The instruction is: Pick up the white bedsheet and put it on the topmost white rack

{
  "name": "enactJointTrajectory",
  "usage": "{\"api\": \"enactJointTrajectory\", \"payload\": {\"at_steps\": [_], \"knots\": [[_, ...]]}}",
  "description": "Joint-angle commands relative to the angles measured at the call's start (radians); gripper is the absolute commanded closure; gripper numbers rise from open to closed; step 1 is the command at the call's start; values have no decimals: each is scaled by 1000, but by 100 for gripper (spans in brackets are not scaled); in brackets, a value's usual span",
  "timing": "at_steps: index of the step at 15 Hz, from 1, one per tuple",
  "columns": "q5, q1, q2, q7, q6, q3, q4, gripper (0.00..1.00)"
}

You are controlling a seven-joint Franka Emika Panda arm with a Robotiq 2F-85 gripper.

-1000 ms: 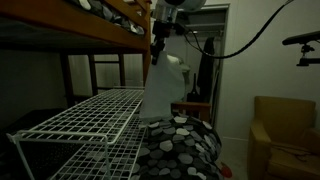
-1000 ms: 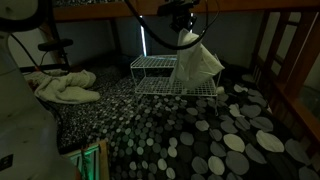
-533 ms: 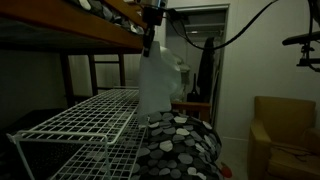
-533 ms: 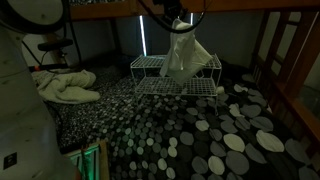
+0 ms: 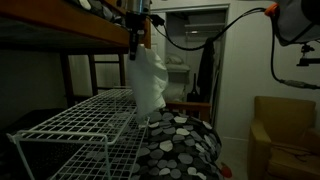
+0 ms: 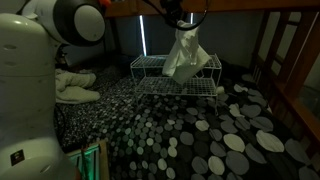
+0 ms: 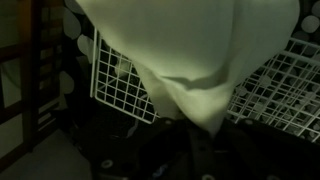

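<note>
The gripper moves across and down over the top shelf's middle (image 5: 96, 106) below it next and releases the sheet, because the sheet hangs by the top shelf's edge.
The white bedsheet (image 5: 148, 82) hangs in a bunch from my gripper (image 5: 136, 42), which is shut on its top. It dangles over the white wire rack (image 5: 85, 120), its lower end hanging past the top shelf's edge, below its level. In an exterior view the sheet (image 6: 183, 53) hangs in front of the rack's top tier (image 6: 150, 62). The wrist view shows the sheet (image 7: 195, 55) filling the frame with the rack's wire grid (image 7: 120, 85) beneath; the fingers show at the bottom, pinching the cloth.
A wooden bunk bed frame (image 5: 95, 30) runs overhead close to the gripper. A duvet with a grey dot pattern (image 5: 180, 145) covers the bed. A second crumpled cloth (image 6: 70, 82) lies on it. A wooden post (image 6: 275, 50) stands at the side.
My gripper has carried the sheet a short way sideways, toward the middle of the rack's top shelf. The sheet still hangs from it.
</note>
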Motion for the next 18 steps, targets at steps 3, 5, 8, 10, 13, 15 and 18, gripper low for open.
{"api": "enactJointTrajectory", "payload": {"at_steps": [3, 5, 8, 10, 13, 15, 18], "knots": [[0, 37, 106, -137, 86, 34, 56, 99], [8, 35, 126, -198, 182, 51, 41, 99], [24, 35, 162, -268, 302, 79, 36, 99], [48, 26, 184, -315, 350, 102, 29, 99], [100, 15, 209, -396, 369, 141, 23, 99], [145, 4, 221, -464, 376, 171, 16, 99], [191, -12, 228, -552, 364, 196, 7, 99]]}}
